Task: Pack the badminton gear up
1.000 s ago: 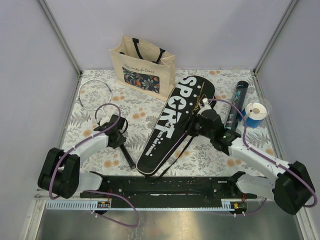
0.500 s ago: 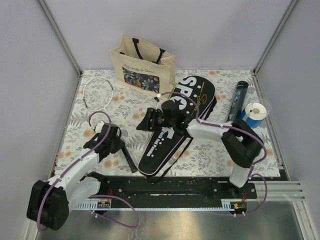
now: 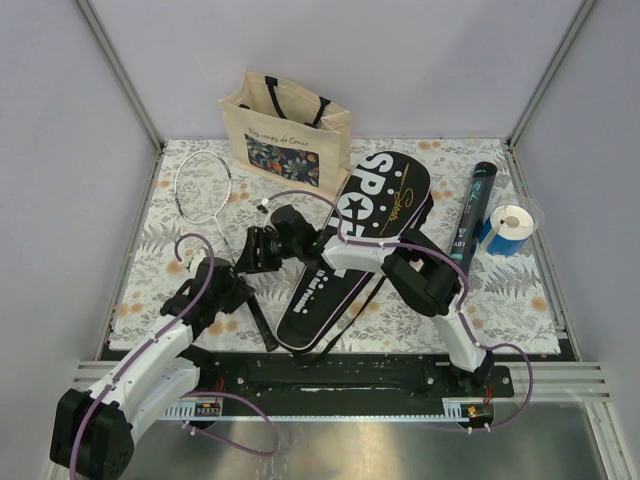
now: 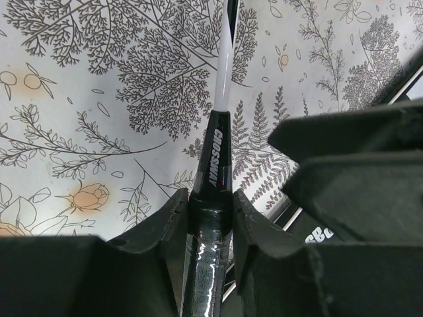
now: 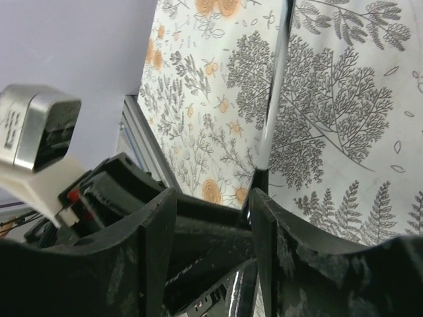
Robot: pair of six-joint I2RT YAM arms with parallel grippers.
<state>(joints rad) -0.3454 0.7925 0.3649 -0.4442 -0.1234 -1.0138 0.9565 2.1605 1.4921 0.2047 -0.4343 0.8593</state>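
The pale stem's handle end [image 3: 232, 257] [image 5: 264, 160] is below the fingers, in line with the tip of the right-hand finger in the wrist view. My right gripper needs to move sideways and down onto it next.
A thin-framed racket [image 3: 203, 187] lies on the floral cloth at the left, its black handle [image 3: 262, 325] pointing toward the near edge. My left gripper [image 3: 238, 290] is shut on that handle [image 4: 210, 218], and the white shaft [image 4: 225, 59] runs away from the jaws. My right gripper [image 3: 248, 250] has reached across and hovers just above the left one, open, with its fingers [image 5: 264, 238] apart and the shaft [image 5: 274, 86] beyond them. The black "SPORT" cover [image 3: 350, 240] lies in the middle. A long black tube [image 3: 472, 205] lies at the right.
A beige tote bag [image 3: 285, 130] stands at the back. A blue-and-white roll [image 3: 510, 228] sits beside the tube. The right arm stretches over the cover. Metal frame posts edge the cloth, and a black rail [image 3: 330, 375] runs along the near edge.
The right arm swung from the right side across the cover to just above the left gripper. The left arm drew back toward the near edge, still holding the racket.
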